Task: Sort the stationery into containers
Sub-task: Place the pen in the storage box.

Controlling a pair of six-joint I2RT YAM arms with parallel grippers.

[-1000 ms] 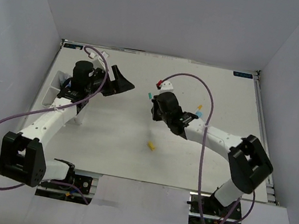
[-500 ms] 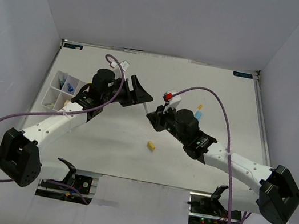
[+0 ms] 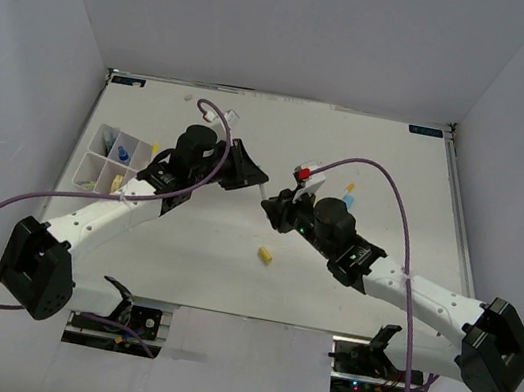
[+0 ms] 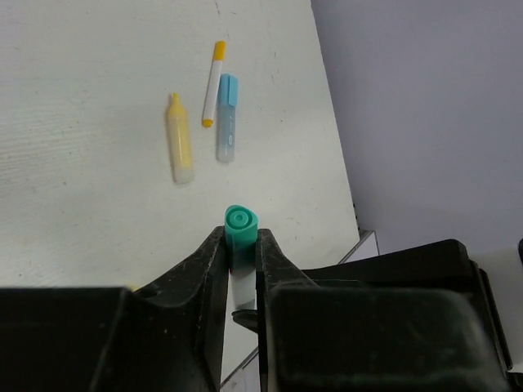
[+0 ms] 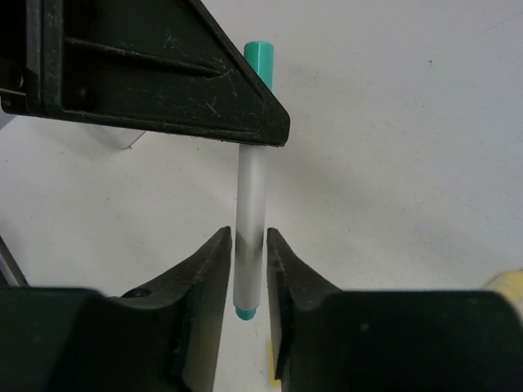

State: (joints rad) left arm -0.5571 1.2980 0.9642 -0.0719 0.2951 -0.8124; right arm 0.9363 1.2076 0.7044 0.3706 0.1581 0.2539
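Note:
I will next swing my left gripper left in the top view, lower the pen and release it in the open space of the container section with the yellow stick.
A thin white pen with a teal cap is held in the air between my two grippers over the middle of the table. My left gripper is shut on its teal-capped end. My right gripper stands round the other end, its jaws a hair apart from the barrel on both sides. In the top view the left gripper and right gripper meet tip to tip. The white divided tray sits at the left edge with a blue item in one compartment.
A yellow eraser piece lies on the table in front of the grippers. A yellow marker, a blue-capped marker and a yellow-capped pen lie together to the right. Purple cables arch over both arms.
My left arm swung right from the tray and shut on the pen's teal cap. My right arm carried the pen forward to meet it and has eased its jaws slightly.

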